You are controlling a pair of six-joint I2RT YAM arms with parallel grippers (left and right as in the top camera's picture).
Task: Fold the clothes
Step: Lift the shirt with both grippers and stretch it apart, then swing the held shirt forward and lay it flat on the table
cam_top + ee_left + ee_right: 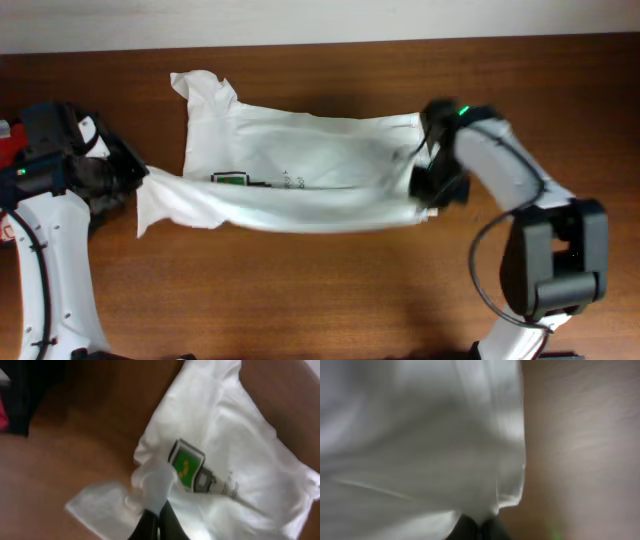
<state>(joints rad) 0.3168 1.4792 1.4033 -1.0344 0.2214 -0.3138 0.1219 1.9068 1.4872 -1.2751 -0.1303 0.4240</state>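
Note:
The shirt's side near the sleeve (200, 148) (170, 422) comes next for my left gripper, outward and to the right in the overhead view, to release there, because its cloth overhangs bare wood.
The white T-shirt (300, 165) lies spread across the middle of the brown table, its green-and-black mark (232, 180) facing up. My left gripper (135, 178) is shut on the shirt's left front edge; in the left wrist view (159, 515) the cloth (240, 460) bunches between the black fingers, with the mark (187, 466) just beyond. My right gripper (428, 200) is shut on the shirt's right front corner, seen in the right wrist view (487, 522) with white cloth (420, 445) filling the left part of the frame and bare wood at right. The front edge is lifted and stretched between both grippers.
A sleeve (205, 88) sticks out at the back left. A red item (8, 140) and dark garments (25, 390) sit at the table's far left edge. Bare wood (300, 290) lies in front of the shirt.

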